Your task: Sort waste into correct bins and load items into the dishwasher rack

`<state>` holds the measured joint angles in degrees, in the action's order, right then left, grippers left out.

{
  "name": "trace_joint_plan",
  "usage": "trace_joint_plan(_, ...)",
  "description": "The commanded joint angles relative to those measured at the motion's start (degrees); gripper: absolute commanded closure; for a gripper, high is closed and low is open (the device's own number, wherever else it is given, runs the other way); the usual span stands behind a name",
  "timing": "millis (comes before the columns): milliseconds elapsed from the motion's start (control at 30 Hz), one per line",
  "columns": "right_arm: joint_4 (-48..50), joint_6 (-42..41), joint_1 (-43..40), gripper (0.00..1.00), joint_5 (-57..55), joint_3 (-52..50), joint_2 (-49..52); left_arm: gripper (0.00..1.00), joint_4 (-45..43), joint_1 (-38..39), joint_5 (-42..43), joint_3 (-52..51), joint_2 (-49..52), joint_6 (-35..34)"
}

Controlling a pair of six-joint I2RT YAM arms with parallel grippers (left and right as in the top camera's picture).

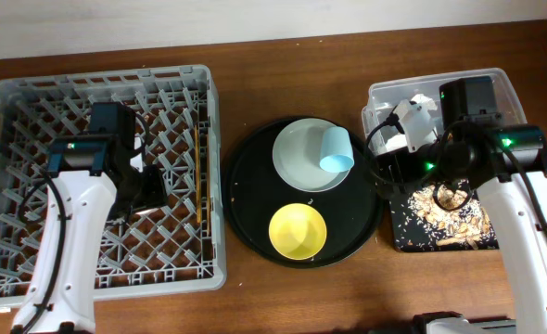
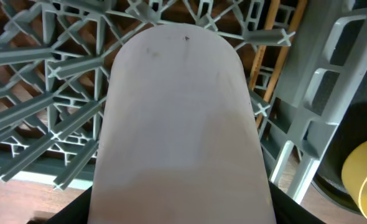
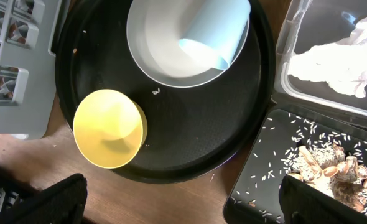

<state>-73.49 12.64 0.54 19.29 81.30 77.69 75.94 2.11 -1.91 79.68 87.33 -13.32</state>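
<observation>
My left gripper brings the pink cup point(image 2: 177, 124) back and down over the rack's near part next, since empty pegs lie beside the chopsticks.
My left gripper point(image 1: 148, 192) is over the grey dishwasher rack point(image 1: 32, 102) and shut on the pink cup point(image 2: 177, 124), which fills the left wrist view above the pegs. The chopsticks point(image 1: 199, 176) lie in the rack's right side. The pale plate point(image 1: 297, 158) with the light-blue cup point(image 1: 335, 151) on its side and the yellow bowl point(image 1: 298, 231) are on the round black tray point(image 1: 246, 186). My right gripper point(image 3: 183, 199) is open and empty above that tray's right edge. The napkin point(image 1: 408, 116) is in the clear tub point(image 1: 496, 83). Food scraps point(image 1: 450, 199) lie in the shallow black tray point(image 1: 413, 237). I see no wrapper.
Rice grains are scattered over the shallow black tray point(image 3: 277, 162), and a few crumbs lie on the round tray point(image 3: 190, 124). The rack's right wall stands close to the round tray. The table's far edge runs along the top of the overhead view.
</observation>
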Motion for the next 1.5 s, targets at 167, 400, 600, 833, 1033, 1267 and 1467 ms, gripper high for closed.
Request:
trace_joint_plan(167, -0.02, 0.15, -0.17, 0.01, -0.72, -0.31, 0.00, 0.77, 3.61, -0.04, 1.86, 0.26, -4.52, 1.36)
trace_joint_plan(400, -0.02, 0.17, -0.17, 0.01, -0.70, -0.31, 0.00, 0.76, -2.64, 0.50, 4.09, -11.98, -5.92, 0.81)
trace_joint_plan(600, 0.00, 0.15, -0.17, 0.01, -0.72, -0.31, 0.00, 0.22, -6.45, 0.28, 0.66, -14.78, -5.81, 0.50)
trace_joint_plan(833, -0.02, 0.15, -0.17, 0.01, -0.72, -0.31, 0.00, 0.23, -0.50, 1.38, 8.57, -0.57, -5.84, 0.50)
trace_joint_plan(1033, -0.02, 0.17, -0.17, 0.01, -0.72, -0.31, 0.00, 0.54, -21.14, 27.63, 11.56, -10.88, -4.02, -7.30)
trace_joint_plan(1267, -0.02, 0.15, -0.17, 0.01, -0.72, -0.31, 0.00, 0.53, -32.41, 40.54, 10.05, -13.46, 10.67, -7.67)
trace_joint_plan(1467, -0.02, 0.17, -0.17, 0.01, -0.72, -0.31, 0.00, 0.53, -28.06, 40.54, 4.68, -13.51, 12.09, -7.67)
